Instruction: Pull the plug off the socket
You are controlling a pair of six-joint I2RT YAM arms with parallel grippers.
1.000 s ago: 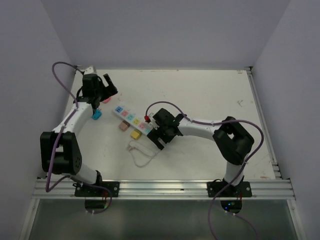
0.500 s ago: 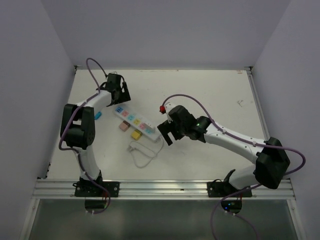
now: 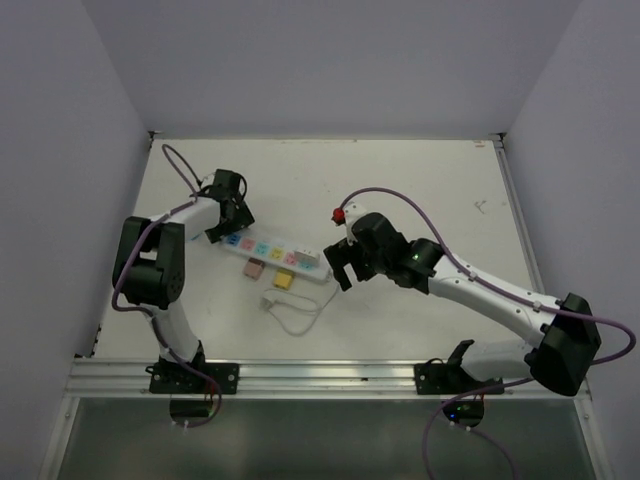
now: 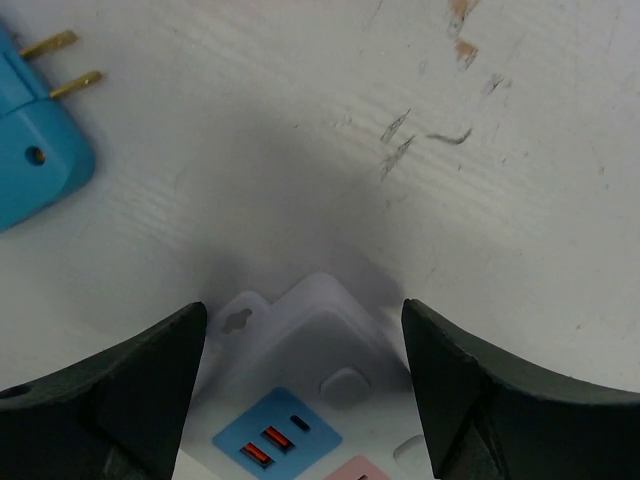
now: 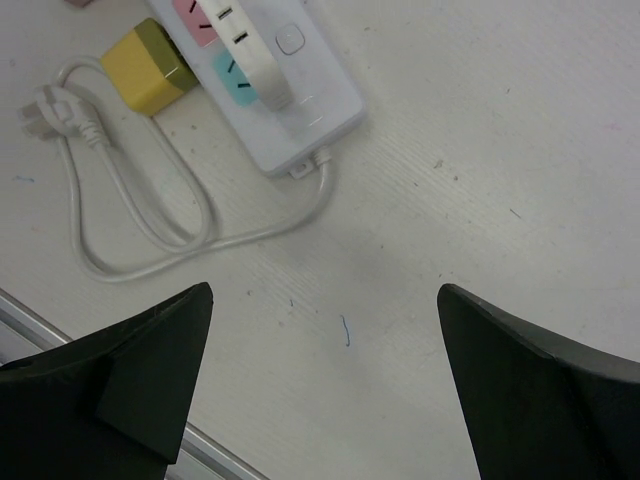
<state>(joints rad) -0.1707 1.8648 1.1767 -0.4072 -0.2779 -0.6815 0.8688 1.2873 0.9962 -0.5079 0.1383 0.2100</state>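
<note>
I will next move my right gripper to the left in the top view to the white elongated piece (image 3: 307,257) (image 5: 258,65) below it. I will turn it to match the piece's slant, lower it and close it.
The socket, a long white power strip (image 3: 275,257) with pastel outlet faces, lies at centre-left. My left gripper (image 3: 228,228) grips its left end; the left wrist view shows the blue USB face (image 4: 275,437) between my fingers (image 4: 120,400). A blue plug (image 4: 30,130) with gold prongs lies loose on the table. My right gripper (image 3: 338,268) is open and empty just right of the strip's cord end (image 5: 300,110). A yellow plug (image 5: 150,65) sits against the strip's near side. A white elongated piece (image 5: 258,65) lies over the teal face.
The strip's thin white cord (image 5: 150,235) loops on the table toward the near edge. A pinkish-brown plug (image 3: 254,268) sits beside the yellow one (image 3: 283,281). The table's metal front rail (image 3: 320,375) runs along the near edge; grey walls enclose the other sides.
My left gripper came from the back-left corner down onto the strip's left end. My right arm stretched out and its gripper drew back to the strip's right. The strip shifted slightly nearer.
</note>
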